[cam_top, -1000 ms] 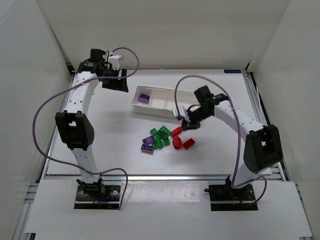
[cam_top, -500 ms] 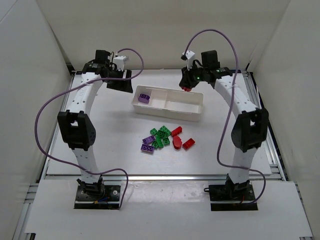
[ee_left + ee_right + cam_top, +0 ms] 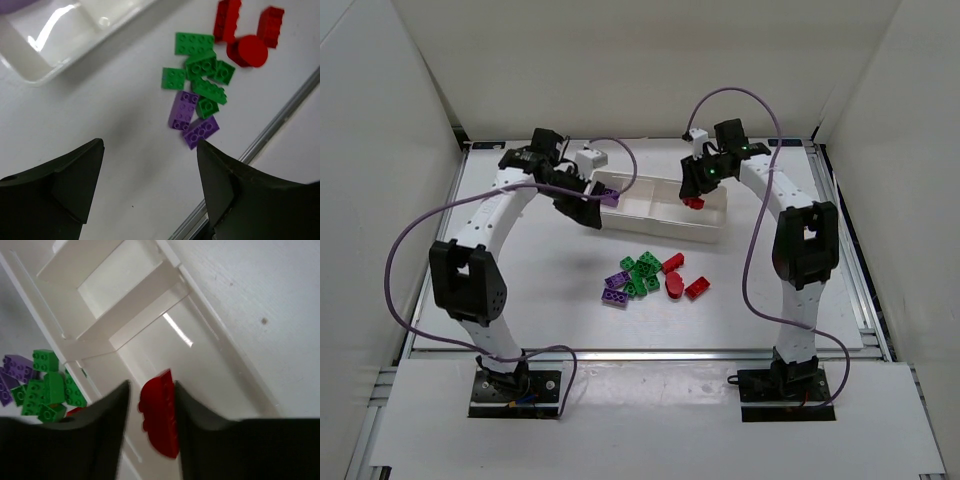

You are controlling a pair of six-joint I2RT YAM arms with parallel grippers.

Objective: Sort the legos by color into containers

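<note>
The pile's purple lego nearer the tray is below my left gripper's open fingers, closer to my base. I will move my left gripper back and down onto that lego next.
The white tray (image 3: 660, 228) lies across the middle of the table. One purple lego (image 3: 610, 198) lies in its left compartment. My right gripper (image 3: 695, 190) hangs over the right compartment with a red lego (image 3: 693, 202) between its fingers. In the right wrist view the red lego (image 3: 160, 412) rests against the right finger, with a thin gap at the left finger; the jaws (image 3: 151, 385) are slightly apart and blurred. My left gripper (image 3: 592, 208) is open and empty at the tray's left end. The loose pile lies in front of the tray: green legos (image 3: 640, 275), purple legos (image 3: 615, 290), red legos (image 3: 675, 285).
In the left wrist view the pile (image 3: 205, 80) lies to the upper right, beyond the open left gripper's fingertips and closer to my base (image 3: 150, 145), with the tray's corner (image 3: 60, 55) at upper left and the table's metal edge (image 3: 280, 117) to the right. White walls enclose the table.
My right gripper came back from in front of the tray to just over the right compartment with the red lego. My left gripper swung forward and right to the tray's left end.
</note>
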